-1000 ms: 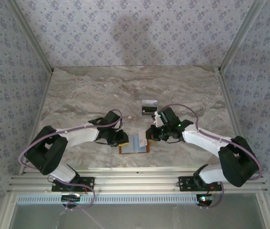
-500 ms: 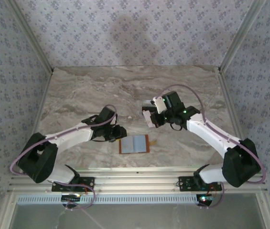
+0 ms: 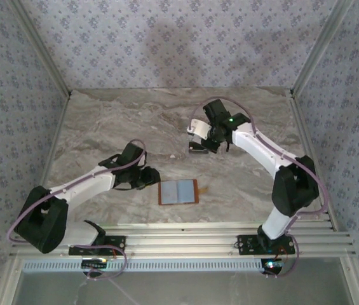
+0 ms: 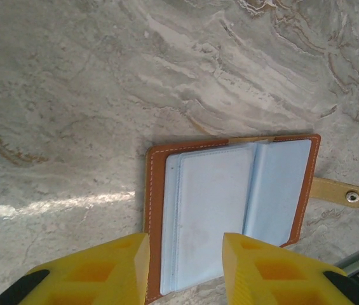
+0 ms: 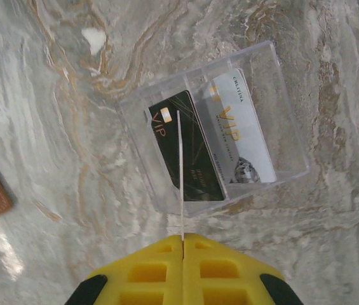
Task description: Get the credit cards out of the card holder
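Note:
The robot's right gripper will next go outward and down over the tray's empty far section [image 5: 277, 117] to let go of the pale card, since the black and silver-white cards fill the other sections.
The card holder [image 3: 178, 192] lies open and flat on the marble, brown rim around grey-blue sleeves [image 4: 230, 203], snap tab [image 4: 339, 192] out to the right. My left gripper [image 4: 185, 254] is open just left of it, over its far-left corner, holding nothing. My right gripper [image 5: 182, 236] is shut on a thin pale credit card [image 5: 181, 171], seen edge-on, hanging over a clear tray [image 5: 135, 111]. A black card [image 5: 195, 159] and a silver-white card [image 5: 239, 127] stand leaning in that tray. From above, the right gripper [image 3: 203, 132] is far behind the holder.
The clear tray [image 3: 197, 148] sits mid-table behind the holder. Patterned walls and metal rails close the table at the back and sides. A rail [image 3: 179, 238] runs along the near edge.
The right arm lifted a card away from the holder and carried it back over the tray. The left arm drew back to the left off the holder, its jaws parting a little.

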`<action>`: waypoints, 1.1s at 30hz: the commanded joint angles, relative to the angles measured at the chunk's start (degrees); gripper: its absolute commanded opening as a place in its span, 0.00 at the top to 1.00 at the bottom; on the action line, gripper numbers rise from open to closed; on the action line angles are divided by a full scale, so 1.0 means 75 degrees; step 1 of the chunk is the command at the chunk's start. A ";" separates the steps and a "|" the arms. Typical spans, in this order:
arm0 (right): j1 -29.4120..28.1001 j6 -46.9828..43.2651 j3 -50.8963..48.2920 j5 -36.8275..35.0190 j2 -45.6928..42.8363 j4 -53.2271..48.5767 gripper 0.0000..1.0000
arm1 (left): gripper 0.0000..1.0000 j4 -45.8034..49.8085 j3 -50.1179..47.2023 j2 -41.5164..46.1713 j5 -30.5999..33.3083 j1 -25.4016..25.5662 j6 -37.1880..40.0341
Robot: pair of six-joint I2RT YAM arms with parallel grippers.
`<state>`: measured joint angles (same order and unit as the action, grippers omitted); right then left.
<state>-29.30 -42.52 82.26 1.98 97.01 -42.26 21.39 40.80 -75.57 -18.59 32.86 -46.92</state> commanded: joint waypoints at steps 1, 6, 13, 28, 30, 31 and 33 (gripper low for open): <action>0.0065 -0.1520 0.0713 -0.0234 0.0428 -0.0861 1.00 | 0.64 0.0299 -0.0061 0.0231 0.0006 -0.0106 0.0205; 0.0167 -0.2191 0.1688 -0.0237 0.1163 -0.1360 1.00 | 0.63 0.0315 -0.0140 0.0326 0.0143 -0.0186 0.0111; 0.0307 -0.2643 0.2918 -0.0237 0.2106 -0.1802 1.00 | 0.63 0.0276 -0.0188 0.0275 0.0243 -0.0252 -0.0052; 0.0320 -0.3309 0.4134 -0.0235 0.3153 -0.1846 1.00 | 0.63 0.0366 -0.0020 -0.0034 0.0264 -0.0392 -0.0096; 0.0326 -0.3423 0.4167 -0.0250 0.3233 -0.1859 1.00 | 0.63 0.0371 0.0002 -0.0081 0.0255 -0.0408 -0.0105; 0.0330 -0.3452 0.4173 -0.0240 0.3264 -0.1862 1.00 | 0.63 0.0370 0.0016 -0.0101 0.0254 -0.0415 -0.0096; 0.0340 -0.3527 0.4170 -0.0233 0.3365 -0.1902 1.00 | 0.63 0.0371 0.0033 -0.0164 0.0242 -0.0415 -0.0096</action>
<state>-27.11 -59.59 111.70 0.82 120.53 -52.82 22.63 39.90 -76.12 -17.08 30.06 -47.18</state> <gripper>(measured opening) 0.047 0.370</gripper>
